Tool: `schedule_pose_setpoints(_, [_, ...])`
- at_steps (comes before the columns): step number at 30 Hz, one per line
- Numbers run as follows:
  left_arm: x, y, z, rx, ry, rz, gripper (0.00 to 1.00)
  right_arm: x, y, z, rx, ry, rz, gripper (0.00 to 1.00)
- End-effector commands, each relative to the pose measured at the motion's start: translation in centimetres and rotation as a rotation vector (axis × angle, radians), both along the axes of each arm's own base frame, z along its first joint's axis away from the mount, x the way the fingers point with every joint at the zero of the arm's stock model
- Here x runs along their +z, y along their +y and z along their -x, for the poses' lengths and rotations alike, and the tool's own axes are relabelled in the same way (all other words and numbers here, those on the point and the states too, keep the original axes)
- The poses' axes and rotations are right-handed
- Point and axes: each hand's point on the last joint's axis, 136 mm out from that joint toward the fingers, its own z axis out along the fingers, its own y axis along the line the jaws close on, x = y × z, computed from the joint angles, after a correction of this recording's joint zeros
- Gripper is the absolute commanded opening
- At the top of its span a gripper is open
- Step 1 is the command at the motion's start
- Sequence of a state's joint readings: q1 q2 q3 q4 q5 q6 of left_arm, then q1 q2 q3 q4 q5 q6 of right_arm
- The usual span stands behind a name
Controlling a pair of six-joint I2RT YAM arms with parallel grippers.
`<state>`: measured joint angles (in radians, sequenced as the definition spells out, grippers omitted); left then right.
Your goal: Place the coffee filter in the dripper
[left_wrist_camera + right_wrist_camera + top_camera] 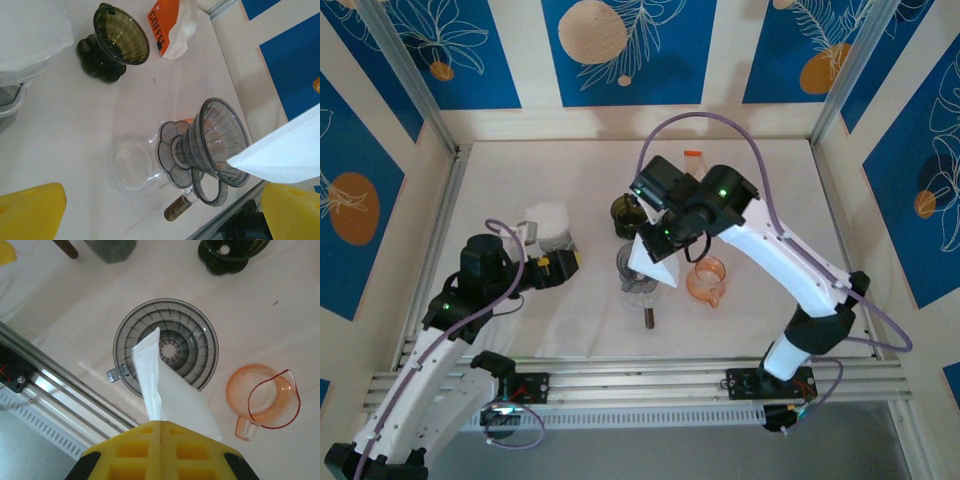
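Note:
The filter's pointed tip is already hanging over the dripper's opening (626, 262) (171, 346) below, so my right gripper will lower the filter toward it next and let go there.
A smoky grey ribbed dripper (638, 278) (192, 347) (220, 145) sits on a clear glass carafe (132, 160) mid-table. My right gripper (161, 422) (670, 238) hangs above it, shut on a folded white coffee filter (165, 390) (655, 262) (285, 155). The filter's pointed tip hangs over the dripper's mouth, near its middle. My left gripper (565, 265) (160, 215) stands open to the left of the dripper, nothing between its yellow fingers (30, 210).
A dark green dripper (627, 213) (117, 42) (232, 252) stands behind. An orange measuring cup (708, 280) (262, 397) is to the right. A coffee bag (693, 160) (172, 25) lies at the back. A filter stack (548, 228) sits left. The carafe's wooden handle (180, 207) points toward the near rail.

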<state>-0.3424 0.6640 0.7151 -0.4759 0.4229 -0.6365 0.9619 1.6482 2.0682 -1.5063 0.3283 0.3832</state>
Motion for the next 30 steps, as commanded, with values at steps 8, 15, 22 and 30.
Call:
schedule_pose_setpoints(8, [0.4,-0.6,0.3,-0.041,-0.024,0.039,1.0,-1.5,2.9,-0.6,0.09,0.034,0.06,0.0])
schedule_pose_setpoints(15, [-0.1,-0.7,0.3,-0.049,-0.016,0.043,1.0,-3.6,4.8,-1.3,0.101,0.067,0.071,0.0])
schedule_pose_setpoints(22, [-0.5,-0.8,0.4,-0.053,-0.006,0.046,1.0,-5.7,5.4,-2.0,0.081,0.089,0.075,0.0])
schedule_pose_setpoints(30, [-0.9,-0.9,0.3,-0.053,0.007,0.047,1.0,-5.8,5.3,-2.2,0.057,0.068,0.044,0.27])
